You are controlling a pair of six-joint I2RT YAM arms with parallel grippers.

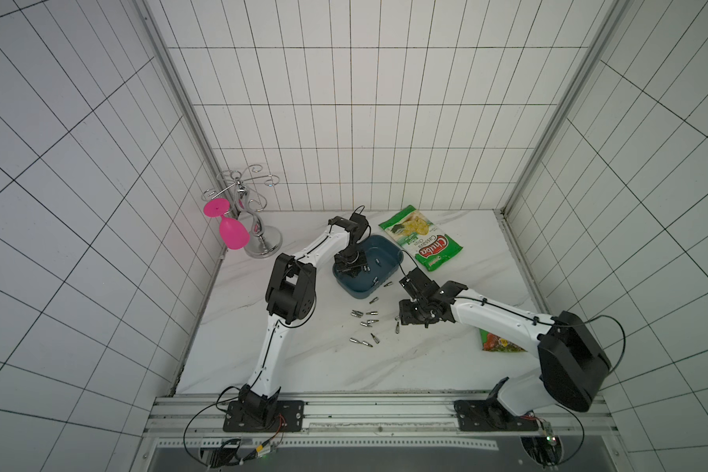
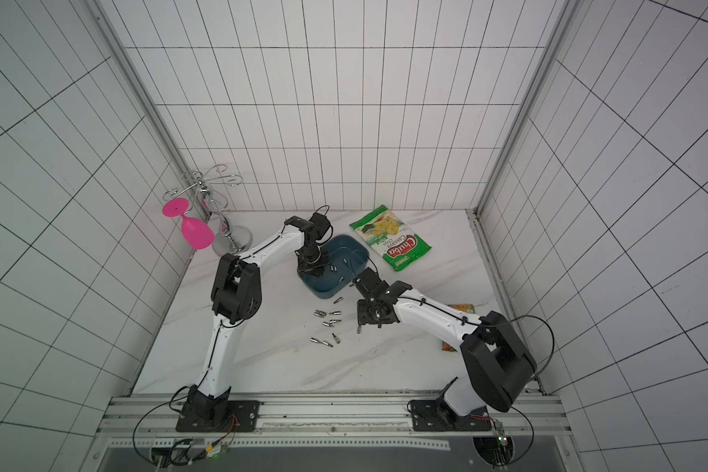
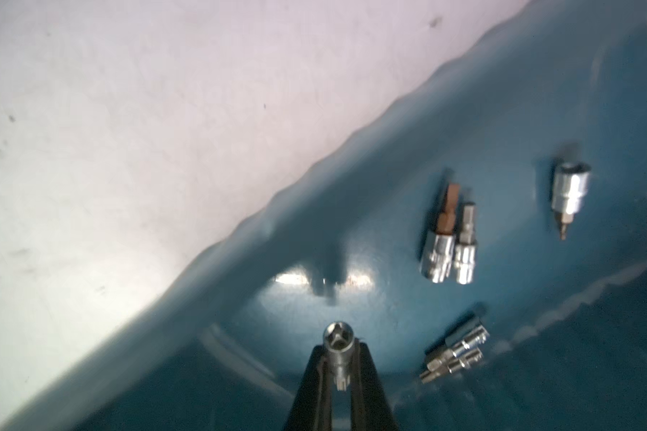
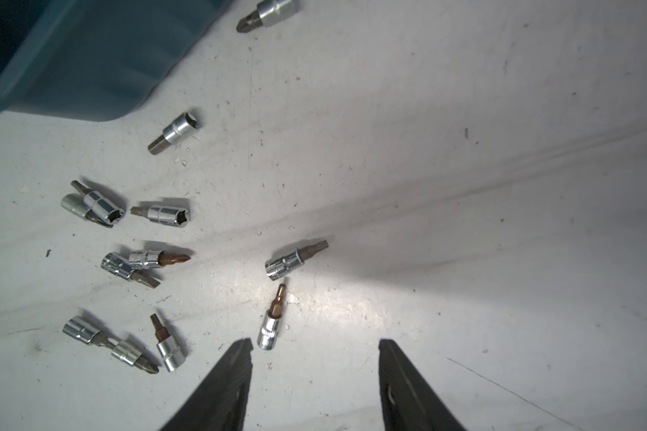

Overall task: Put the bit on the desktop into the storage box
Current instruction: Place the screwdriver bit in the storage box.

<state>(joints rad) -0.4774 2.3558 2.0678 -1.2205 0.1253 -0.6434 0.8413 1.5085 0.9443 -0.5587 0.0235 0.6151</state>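
A bare patch of the box's bottom is below my left gripper, so next I should keep it over the box [image 1: 395, 255] and spread its fingers to release the silver bit.
The dark teal storage box [image 1: 395, 255] lies on the white marble desktop [image 1: 303, 359]. My left gripper [image 3: 340, 349] hangs over the box's inside, shut on a silver bit [image 3: 337, 341] that stands upright between the jaws. Several bits lie on the box floor [image 3: 389, 194], among them a pair [image 3: 447, 242] side by side. My right gripper [image 4: 316, 345] is open and empty, low over the desktop in front of the box. One bit [image 4: 271, 324] lies just beside its fingertip [image 4: 244, 345], another [image 4: 296, 259] slightly farther. Several more bits [image 1: 364, 323] are scattered to the left of it.
A green chips bag [image 1: 422, 243] lies right of the box. A metal rack [image 1: 258, 237] with a pink glass [image 1: 232, 233] hanging from it stands at the back left. A colourful packet [image 1: 497, 341] lies partly under my right arm. Tiled walls enclose three sides.
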